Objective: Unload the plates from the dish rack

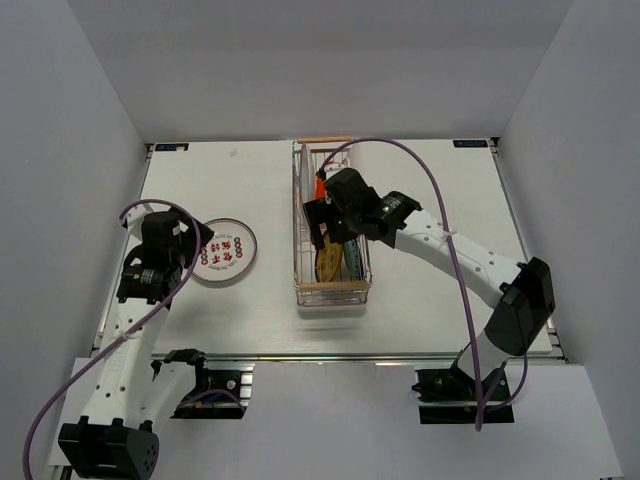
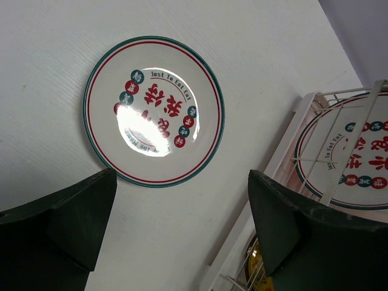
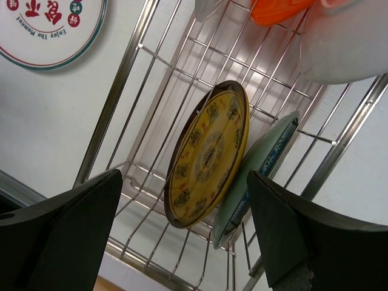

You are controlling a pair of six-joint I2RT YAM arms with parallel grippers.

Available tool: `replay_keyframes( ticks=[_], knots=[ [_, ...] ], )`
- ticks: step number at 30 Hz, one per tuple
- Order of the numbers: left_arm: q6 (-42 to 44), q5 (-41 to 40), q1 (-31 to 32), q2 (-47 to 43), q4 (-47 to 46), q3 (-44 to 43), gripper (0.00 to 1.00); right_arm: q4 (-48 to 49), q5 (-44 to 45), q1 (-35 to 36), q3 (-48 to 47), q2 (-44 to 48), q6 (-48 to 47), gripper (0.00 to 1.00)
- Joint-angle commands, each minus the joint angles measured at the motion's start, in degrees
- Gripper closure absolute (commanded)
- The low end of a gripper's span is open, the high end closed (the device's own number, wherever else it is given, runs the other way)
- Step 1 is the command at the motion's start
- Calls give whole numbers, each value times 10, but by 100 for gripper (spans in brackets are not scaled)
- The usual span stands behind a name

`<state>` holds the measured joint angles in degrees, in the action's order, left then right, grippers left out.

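Note:
The yellow patterned plate (image 3: 206, 154) stands slanted, so my right gripper will next turn in line with it and then go down to its upper rim (image 3: 237, 161).
The dish rack (image 1: 332, 287) stands in the middle of the table. It holds a yellow patterned plate (image 3: 206, 154) leaning against a teal plate (image 3: 260, 170), with an orange-red plate (image 3: 279, 9) and a white plate (image 3: 345, 42) behind them. My right gripper (image 3: 185, 224) is open above the rack (image 3: 121, 79), its fingers either side of the yellow plate and apart from it. A white plate with red marks (image 1: 224, 250) lies flat on the table left of the rack. My left gripper (image 2: 182, 230) is open and empty just above and beside that plate (image 2: 154, 109).
The left wrist view shows another white plate with red marks (image 2: 357, 151) standing in the rack, and the yellow plate's edge (image 2: 254, 260) below it. A purple cable (image 1: 430, 180) arcs over the right arm. White walls enclose the table.

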<state>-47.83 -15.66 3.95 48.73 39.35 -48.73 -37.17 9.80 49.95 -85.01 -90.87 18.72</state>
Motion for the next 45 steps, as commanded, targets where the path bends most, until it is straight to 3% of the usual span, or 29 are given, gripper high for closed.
replay_keyframes(
  ticks=[1,30,34,45],
  knots=[
    [6,7,2,-12,9,3,2,9,14,-2,-37,-20,11,11],
    [7,6,2,8,-1,15,2,-65,84,-1,-68,-91,98,12],
    [7,7,2,9,-3,17,2,-69,76,1,-68,-97,101,20],
    [8,5,2,9,-1,18,2,-71,73,-2,-72,-113,107,62]
  ],
)
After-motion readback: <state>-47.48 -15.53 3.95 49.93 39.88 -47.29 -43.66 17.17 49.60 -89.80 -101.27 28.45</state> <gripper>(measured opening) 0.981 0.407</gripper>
